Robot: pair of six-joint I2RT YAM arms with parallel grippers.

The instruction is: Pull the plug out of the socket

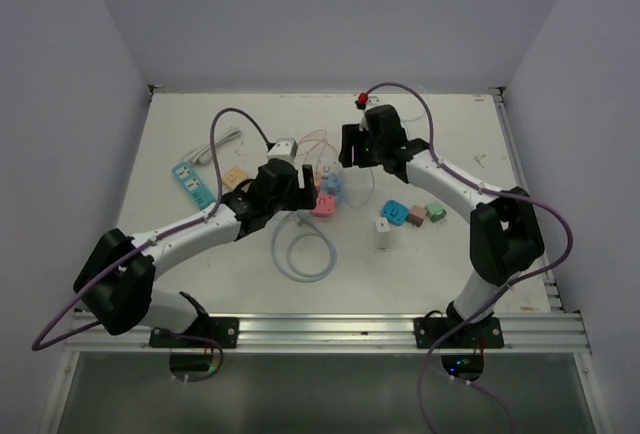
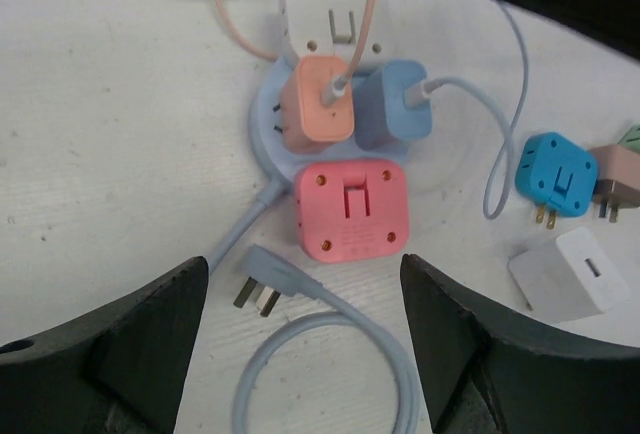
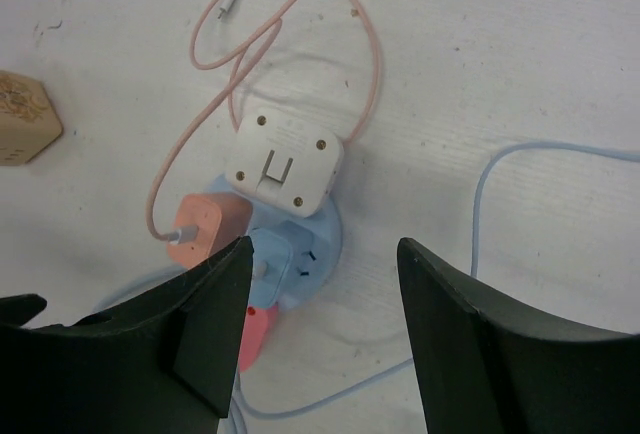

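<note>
My left gripper moves outward and down next until its open fingers straddle the peach charger plug's body [image 2: 316, 106]. That plug still stands in the round socket [image 2: 262, 119].
The round pale-blue socket [image 2: 262, 119] lies mid-table [image 1: 337, 186]. A peach charger plug [image 2: 318, 101] and a blue charger plug [image 2: 392, 104] stand in it, each with a cable. A white adapter [image 2: 330, 19] sits at its far rim. A pink adapter plug [image 2: 350, 209] rests flat against its near rim, with nothing touching it. My left gripper [image 2: 303, 266] is open just short of the pink adapter, nothing between its fingers. My right gripper [image 3: 322, 251] hangs open over the socket [image 3: 315, 244], holding nothing.
The socket's grey-blue cord loops near me and ends in a loose three-pin plug [image 2: 268, 281]. A blue adapter [image 2: 555, 176], a white cube charger [image 2: 570, 274] and brown and green adapters lie to the right. A teal power strip [image 1: 192, 182] and a beige block [image 1: 235, 176] lie to the left.
</note>
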